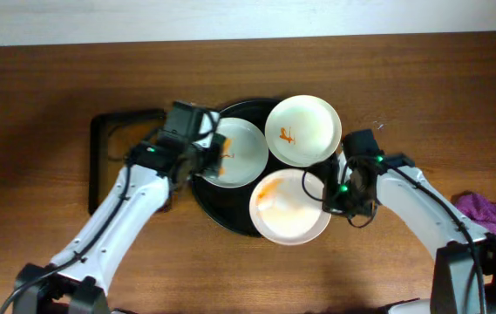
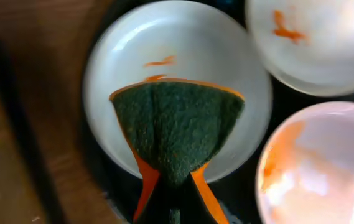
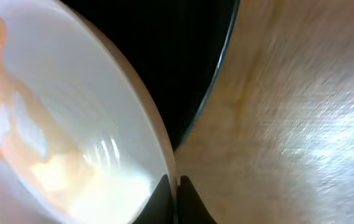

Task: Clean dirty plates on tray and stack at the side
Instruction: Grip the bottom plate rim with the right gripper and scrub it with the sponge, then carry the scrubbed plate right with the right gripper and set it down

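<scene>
The table's side is empty (image 3: 301,118), so my right gripper should raise the near plate, bring it past the tray's rim toward the purple cloth and lower it there.
Three white plates with orange smears sit on a round black tray (image 1: 221,214): a left one (image 1: 243,148), a far right one (image 1: 304,131) and a near one (image 1: 287,209). My left gripper (image 1: 215,159) is shut on a green sponge with orange edges (image 2: 177,127), which is held over the left plate (image 2: 114,68). My right gripper (image 1: 335,194) is shut on the right rim of the near plate (image 3: 58,124), with the rim pinched between its fingers (image 3: 175,190).
A black rectangular frame (image 1: 99,161) lies on the wooden table left of the tray. A purple cloth (image 1: 492,211) lies at the right edge. The tray's rim (image 3: 217,74) shows beside bare table in the right wrist view.
</scene>
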